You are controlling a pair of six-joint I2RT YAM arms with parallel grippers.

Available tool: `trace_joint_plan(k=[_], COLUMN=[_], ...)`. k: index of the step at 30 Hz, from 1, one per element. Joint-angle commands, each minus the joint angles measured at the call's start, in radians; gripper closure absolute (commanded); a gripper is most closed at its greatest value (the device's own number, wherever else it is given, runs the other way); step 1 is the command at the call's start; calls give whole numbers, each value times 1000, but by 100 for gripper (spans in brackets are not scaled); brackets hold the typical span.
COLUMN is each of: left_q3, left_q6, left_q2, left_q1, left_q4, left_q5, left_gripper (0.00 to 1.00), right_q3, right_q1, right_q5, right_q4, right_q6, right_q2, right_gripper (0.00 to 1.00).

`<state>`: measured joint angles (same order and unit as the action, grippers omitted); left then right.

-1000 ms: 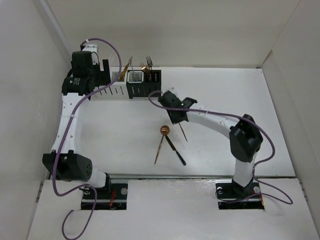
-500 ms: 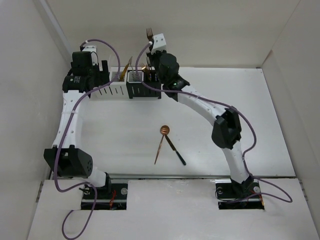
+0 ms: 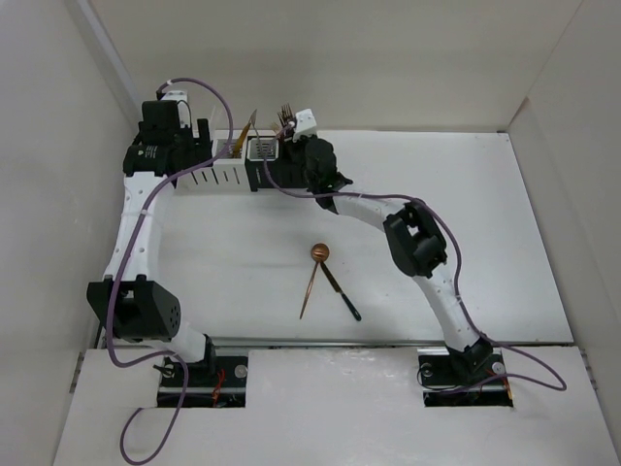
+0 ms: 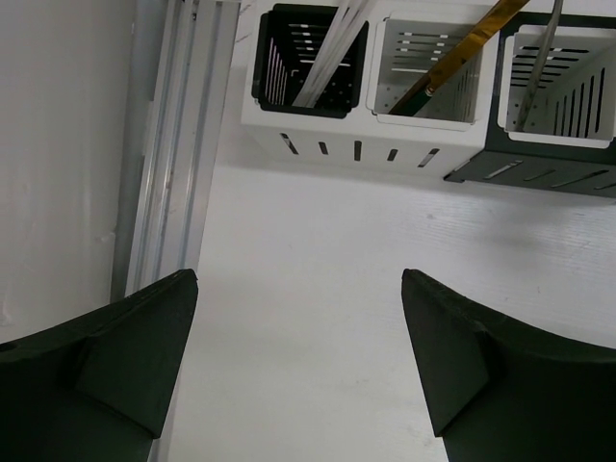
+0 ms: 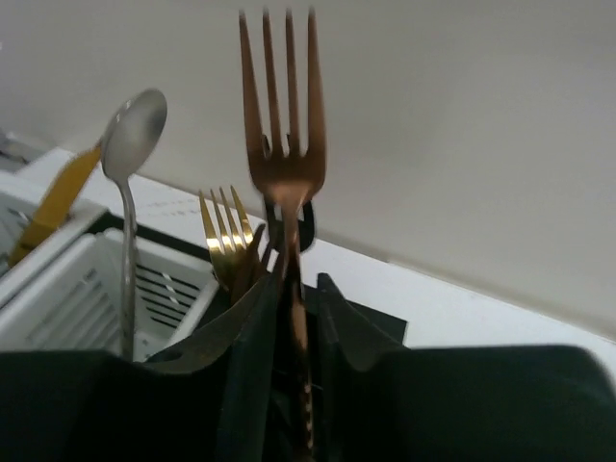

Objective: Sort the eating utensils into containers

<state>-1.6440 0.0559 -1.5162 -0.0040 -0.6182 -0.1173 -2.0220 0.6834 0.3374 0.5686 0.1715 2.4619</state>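
Note:
My right gripper draws back next, then lowers onto the dark-handled utensil's middle, since the copper fork (image 3: 286,116) already stands in the container.
A copper fork (image 5: 284,173) stands upright, tines up, between the fingers of my right gripper (image 5: 300,269). The jaws are slightly parted: the handle rests against the left finger, with a thin gap on the right. From above, the fork (image 3: 286,116) sticks up from the rightmost black container (image 3: 291,173), with the right gripper (image 3: 294,150) over it. A gold fork (image 5: 226,231) is in that container too. My left gripper (image 4: 298,279) hangs open and empty in front of the containers (image 4: 428,67), which hold chopsticks (image 4: 332,48), a gold knife (image 4: 462,48) and a silver spoon (image 5: 135,125).
A copper spoon (image 3: 310,282) and a dark-handled utensil (image 3: 344,299) lie crossed mid-table. The back wall rises just behind the container row. An aluminium rail (image 4: 178,144) runs along the left wall beside my left gripper (image 3: 204,136). Purple cables (image 3: 291,189) loop off both arms.
My right arm swung from mid-table to the back row, lifted the copper fork above the containers, then lowered it into the rightmost one. Its jaws have eased apart. The left arm has moved only slightly.

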Motion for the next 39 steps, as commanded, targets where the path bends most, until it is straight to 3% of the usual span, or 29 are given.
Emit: trace_joint_plan(k=[1, 3, 4, 7, 12, 13, 14, 17, 18, 20, 24, 29, 33, 39], left_q3=[4, 4, 4, -7, -25, -34, -34, -34, -34, -43, -43, -43, -24, -14], left_q6=[10, 10, 10, 1, 1, 1, 1, -8, -8, -8, -18, -18, -18, -18], left_q2=[10, 1, 1, 1, 1, 1, 1, 1, 1, 1, 1, 20, 39, 57], left_q1=[12, 12, 12, 21, 21, 21, 21, 21, 21, 21, 21, 10, 10, 10], left_q4=[23, 23, 23, 23, 23, 23, 23, 14, 14, 14, 14, 14, 14, 14], left_q5=[-12, -12, -12, -1, 8, 18, 18, 18, 18, 39, 68, 82, 82, 53], left_gripper=[15, 15, 15, 15, 15, 15, 15, 15, 15, 15, 15, 15, 15, 15], right_q3=[84, 149, 158, 158, 276, 334, 354, 449, 506, 711, 917, 993, 993, 974], right_q1=[-5, -5, -5, -5, 4, 17, 18, 39, 53, 117, 188, 197, 208, 231], right_q5=[-70, -116, -135, -161, -170, -193, -193, -139, -164, -262, -340, -333, -278, -267], right_q4=[129, 111, 73, -176, -631, -720, -924, -1346, -1393, -1385, -1317, -1239, -1215, -1141], right_q6=[-63, -63, -63, -43, -43, -43, -62, -261, -300, -407, -503, -530, -552, -561], right_q2=[-142, -199, -265, -368, -654, -690, -714, -727, -748, -840, -931, -925, -834, -756], right_gripper=[67, 43, 25, 13, 6, 0, 0, 0, 4, 6, 6, 10, 22, 31])
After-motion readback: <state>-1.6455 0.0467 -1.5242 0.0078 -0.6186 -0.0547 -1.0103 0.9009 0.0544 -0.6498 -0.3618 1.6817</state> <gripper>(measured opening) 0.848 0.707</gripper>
